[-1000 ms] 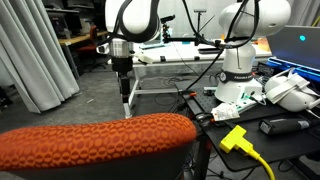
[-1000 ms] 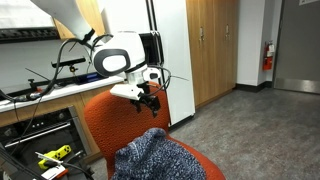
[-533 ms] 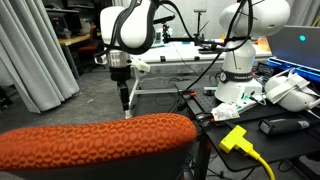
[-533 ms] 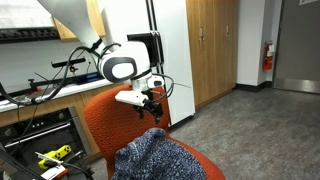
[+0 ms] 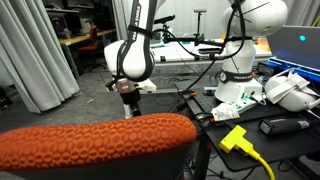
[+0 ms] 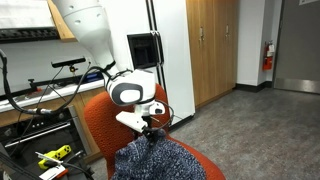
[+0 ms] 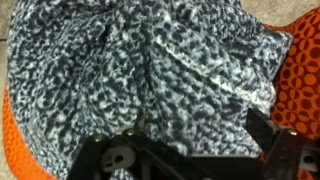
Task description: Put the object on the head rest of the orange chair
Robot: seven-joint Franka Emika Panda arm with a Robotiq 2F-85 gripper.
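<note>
My gripper moves down and a little outward into the cloth's bunched folds [image 6: 154, 147] [image 7: 193, 108] next, off the cloth's top edge, since loose cloth lies between my open fingers.
The object, a fuzzy navy and white speckled cloth [image 6: 160, 160], lies bunched on the seat of the orange chair [image 6: 100, 118]. It fills the wrist view [image 7: 150, 60], with orange mesh [image 7: 302, 80] at the edges. My gripper [image 6: 148, 129] is low, at the cloth's top edge. In the wrist view its fingers [image 7: 195, 130] are spread wide with cloth between them, so it is open. The top of the chair's back [image 5: 95, 138], a wide orange-red padded bar, runs across the front of an exterior view. My gripper [image 5: 128, 107] hangs just behind it there.
The white base of my arm [image 5: 240, 60] stands on a cluttered bench with a yellow plug and cable [image 5: 236, 138]. Grey curtains [image 5: 35, 60] hang to one side. Wooden cabinets [image 6: 210, 50] and a workbench [image 6: 40, 100] stand behind the chair.
My arm has come down. The gripper dropped from above the chair back to the top of the cloth on the seat.
</note>
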